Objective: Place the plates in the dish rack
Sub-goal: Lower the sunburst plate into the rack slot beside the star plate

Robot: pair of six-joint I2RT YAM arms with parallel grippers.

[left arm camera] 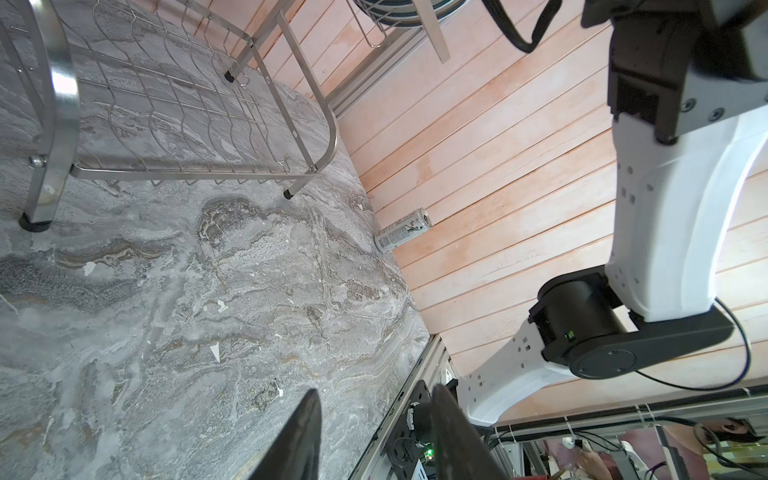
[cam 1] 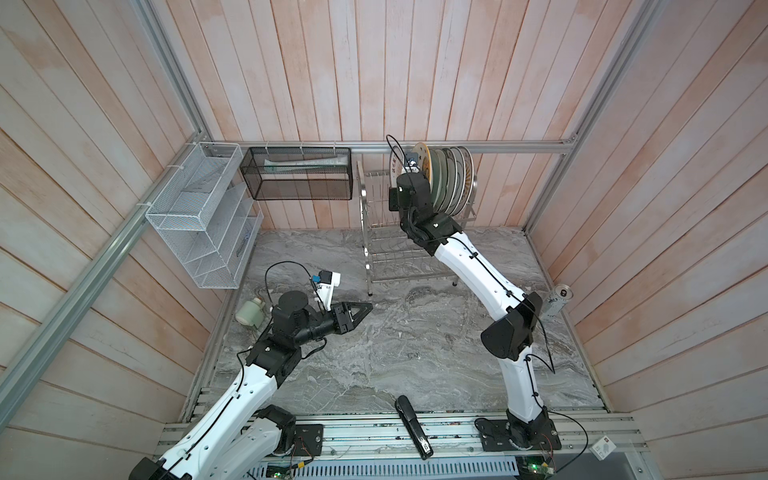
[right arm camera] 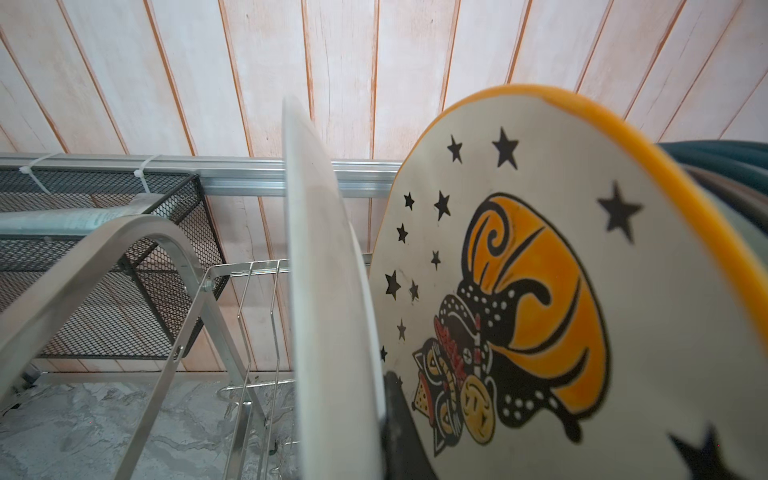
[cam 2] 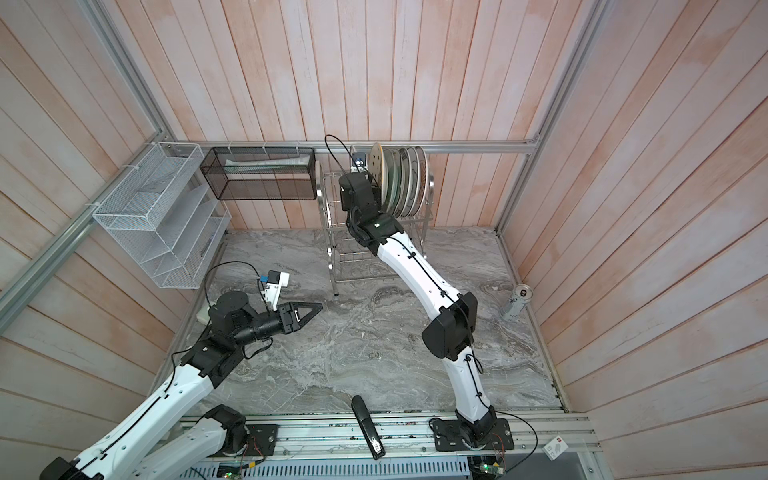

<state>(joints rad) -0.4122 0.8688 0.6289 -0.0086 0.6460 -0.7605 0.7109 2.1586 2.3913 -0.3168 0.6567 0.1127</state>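
Observation:
The open space of the dish rack's upper shelf is directly below my right gripper, so I will next lower my right gripper a little beside the cream plate and let go of the white plate.
The dish rack (cam 1: 365, 216) (cam 2: 332, 232) stands at the back of the marble table, and its lower tier (left arm camera: 174, 104) is bare. Several plates (cam 1: 451, 183) (cam 2: 405, 178) stand on edge in its upper tier. My right gripper (right arm camera: 357, 407) is up at that tier, shut on a white plate (right arm camera: 328, 291) (cam 1: 392, 166) held upright, edge-on. This plate sits just left of a cream plate with black stars and an orange rim (right arm camera: 519, 291) (cam 1: 420, 156). My left gripper (cam 1: 365, 309) (cam 2: 318, 307) (left arm camera: 376, 392) hovers low over the table's left side, open and holding nothing.
A white mesh organizer (cam 1: 199, 220) and a black mesh basket (cam 1: 297, 174) hang on the back-left walls. A can (cam 1: 559, 299) (left arm camera: 403, 230) stands at the right wall. A pale bottle (cam 1: 251, 311) lies behind the left arm. A black stapler-like object (cam 1: 411, 428) lies at the front edge.

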